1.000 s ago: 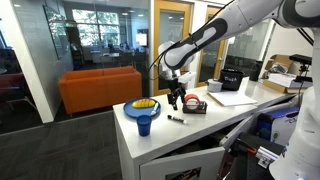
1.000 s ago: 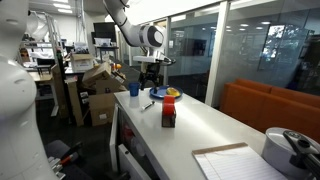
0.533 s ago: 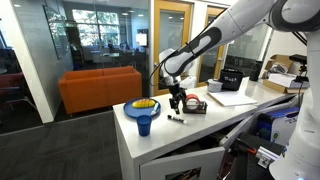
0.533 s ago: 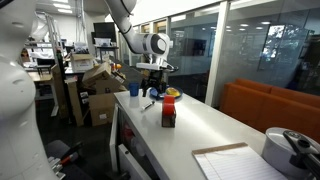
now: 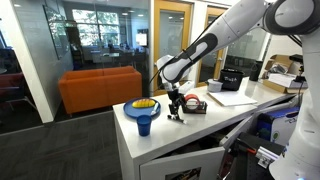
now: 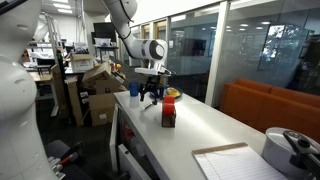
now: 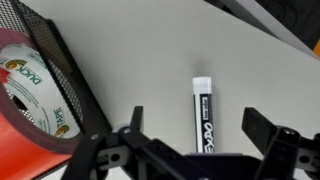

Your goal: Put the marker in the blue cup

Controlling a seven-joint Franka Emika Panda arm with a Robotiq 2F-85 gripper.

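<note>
My gripper lowers onto the marker's labelled body [image 7: 205, 130] and closes next, as the marker lies just below, between the open fingers, and both already straddle it.
The marker [image 7: 203, 115], black with a white label, lies flat on the white table between my open fingers in the wrist view. My gripper [image 7: 200, 135] is open and straddles it just above the table. In both exterior views the gripper [image 5: 175, 110] [image 6: 150, 97] hangs low over the table. The marker [image 5: 179, 119] shows only as a dark sliver under it. The blue cup [image 5: 145, 125] stands near the table's corner, a short way from the gripper, and also shows in an exterior view [image 6: 134, 89].
A blue bowl with yellow contents [image 5: 143, 107] sits beside the cup. A black mesh holder with a red tape roll [image 7: 30, 85] [image 5: 195, 105] stands close beside the gripper. Papers and a black box [image 5: 232, 78] lie farther along the table. The table edge [image 5: 150, 150] is near.
The gripper has moved down toward the table and now sits around the marker. The marker, cup and bowl have not moved.
</note>
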